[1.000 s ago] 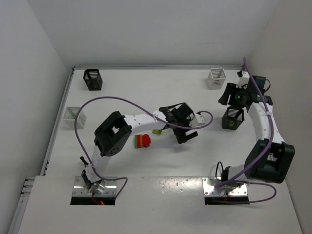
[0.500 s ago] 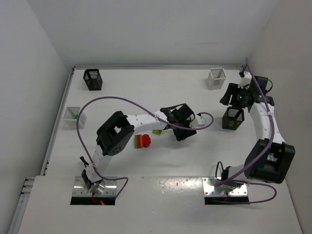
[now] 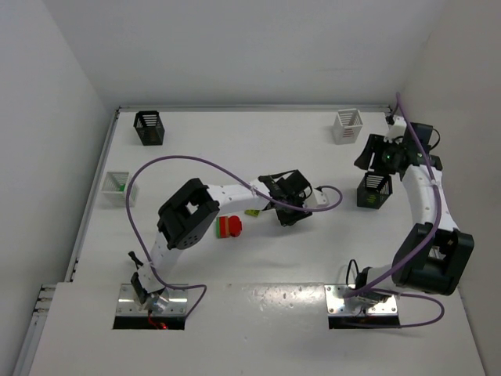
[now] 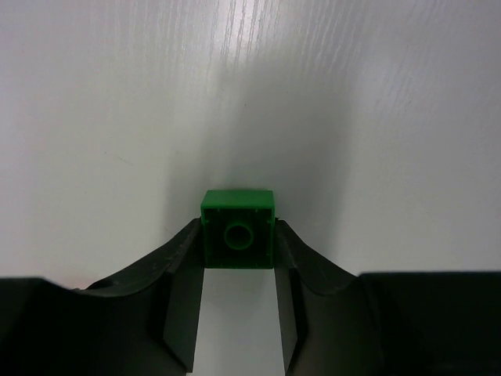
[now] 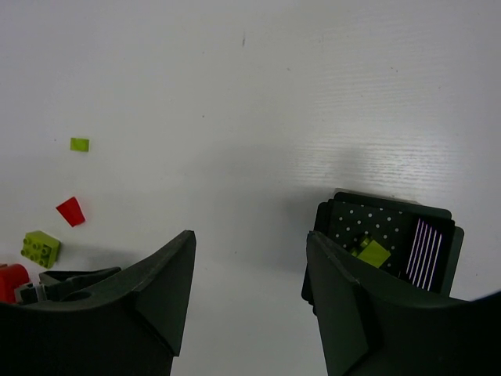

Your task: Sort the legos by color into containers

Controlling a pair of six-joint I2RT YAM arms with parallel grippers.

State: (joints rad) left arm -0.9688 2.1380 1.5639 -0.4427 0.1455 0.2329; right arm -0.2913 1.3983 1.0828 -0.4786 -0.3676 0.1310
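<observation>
The green lego goes up with my left gripper and left in the top view, over the white basket next, because something green already lies there.
A green lego lies on the white table with its hollow underside facing the left wrist camera, and my left gripper is shut on it, a finger pressing each side. Seen from above, that gripper is at mid-table. Left of it lie a yellow-green lego and a red-and-green stack. My right gripper hangs open and empty over bare table, next to a black basket with a yellow-green lego inside. From above, the right gripper is just behind that basket.
A black basket stands at the back left, a white basket holding something green at the left edge, another white basket at the back right. Small loose pieces show in the right wrist view: yellow-green, red, yellow-green brick.
My left gripper has closed from wide open onto the green lego and otherwise barely moved. The right arm has shifted very slightly to the right.
</observation>
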